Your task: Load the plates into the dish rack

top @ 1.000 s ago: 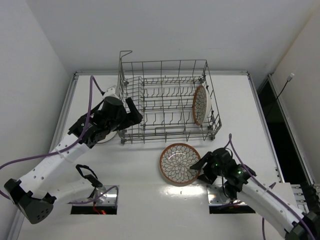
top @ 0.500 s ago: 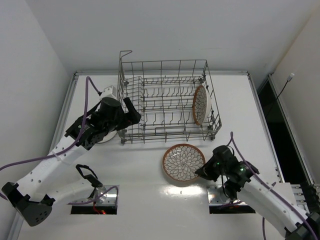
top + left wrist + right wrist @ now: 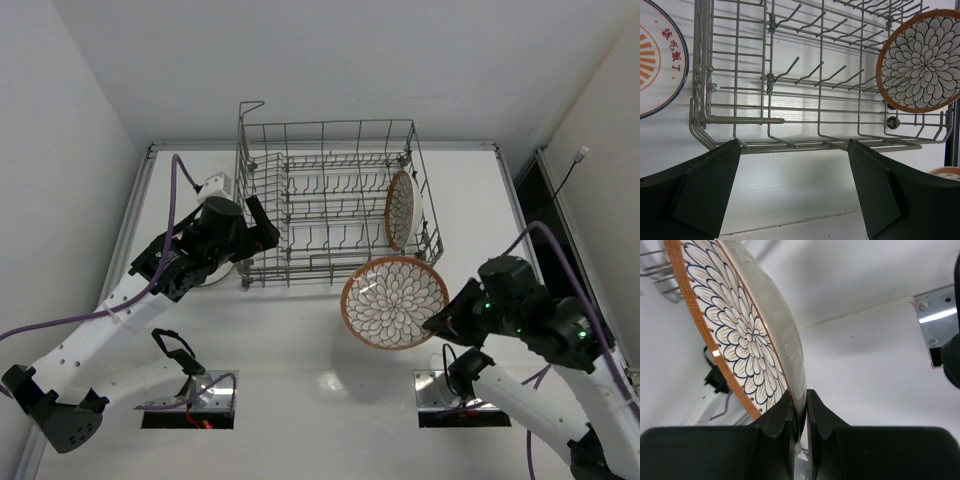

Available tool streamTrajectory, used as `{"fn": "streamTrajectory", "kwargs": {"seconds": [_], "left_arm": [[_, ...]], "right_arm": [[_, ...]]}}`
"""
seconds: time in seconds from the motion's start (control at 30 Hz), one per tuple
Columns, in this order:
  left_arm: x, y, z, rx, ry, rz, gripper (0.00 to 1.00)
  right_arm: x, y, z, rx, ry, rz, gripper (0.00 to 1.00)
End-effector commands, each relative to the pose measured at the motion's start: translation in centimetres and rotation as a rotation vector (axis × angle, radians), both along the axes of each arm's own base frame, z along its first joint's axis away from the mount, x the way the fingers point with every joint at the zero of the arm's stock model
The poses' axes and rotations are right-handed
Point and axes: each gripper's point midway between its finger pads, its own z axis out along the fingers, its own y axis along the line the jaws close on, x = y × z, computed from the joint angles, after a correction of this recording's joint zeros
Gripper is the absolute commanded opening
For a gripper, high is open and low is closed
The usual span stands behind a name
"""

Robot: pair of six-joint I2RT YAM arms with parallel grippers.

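My right gripper needs to carry its plate outward over the rack (image 3: 330, 124) next, turn it upright, lower it inside and let go, because the rack's wires (image 3: 371, 226) beside the standing plate are empty.
The grey wire dish rack (image 3: 330, 124) stands at the back of the table. One brown-rimmed petal plate (image 3: 402, 208) stands upright at its right end, also visible as the plate (image 3: 922, 62) in the left wrist view. My right gripper (image 3: 438, 322) is shut on the rim of a second petal plate (image 3: 394, 302), held tilted in the air just in front of the rack's right corner; the jaws (image 3: 801, 399) pinch its edge (image 3: 740, 330). My left gripper (image 3: 794, 150) is open and empty, facing the rack's left front (image 3: 740, 120). A white plate with orange sunburst (image 3: 660, 65) lies left of the rack.
The left arm (image 3: 190, 250) covers most of the white plate from above. Two metal mounting plates (image 3: 188, 405) (image 3: 455, 400) sit at the near edge. Purple cables trail from both arms. Walls close in on the left and back; a raised rail (image 3: 520, 210) runs along the table's right side.
My right gripper closed on the petal plate's rim, lifted it off the table and tipped it up toward the rack. The left gripper opened slightly wider and barely moved.
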Motion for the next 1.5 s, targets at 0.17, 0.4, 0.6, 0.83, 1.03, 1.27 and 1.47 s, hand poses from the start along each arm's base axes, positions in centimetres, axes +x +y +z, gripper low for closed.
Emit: {"fn": "streamTrajectory", "kwargs": {"seconds": [0.17,0.4,0.6,0.83,1.03,1.27,1.47], "left_arm": [[-0.2,0.0,1.5,-0.019,-0.040,0.001,0.87],[-0.2,0.2,1.8,-0.016,-0.044,0.009,0.88],[-0.5,-0.1,2.0,-0.013,-0.047,-0.004,0.88],[-0.7,-0.4,2.0,-0.001,-0.052,-0.019,0.88],[-0.6,-0.5,1.8,0.004,-0.045,-0.020,0.88],[-0.5,-0.2,1.8,0.025,-0.057,-0.010,0.89],[-0.7,0.4,1.7,0.046,-0.058,0.000,0.92]], "right_arm": [[7.7,0.2,14.8,-0.076,-0.393,-0.013,0.00],[17.8,-0.8,19.6,-0.404,-0.558,-0.106,0.00],[22.9,-3.6,20.8,-0.736,-0.612,-0.177,0.00],[24.7,-5.8,19.4,-0.991,-0.576,-0.238,0.00],[26.5,-4.6,16.0,-1.103,-0.515,-0.171,0.00],[28.3,-2.4,14.0,-1.259,-0.478,-0.088,0.00],[30.0,-1.5,12.1,-1.359,-0.452,-0.039,0.00]]}}
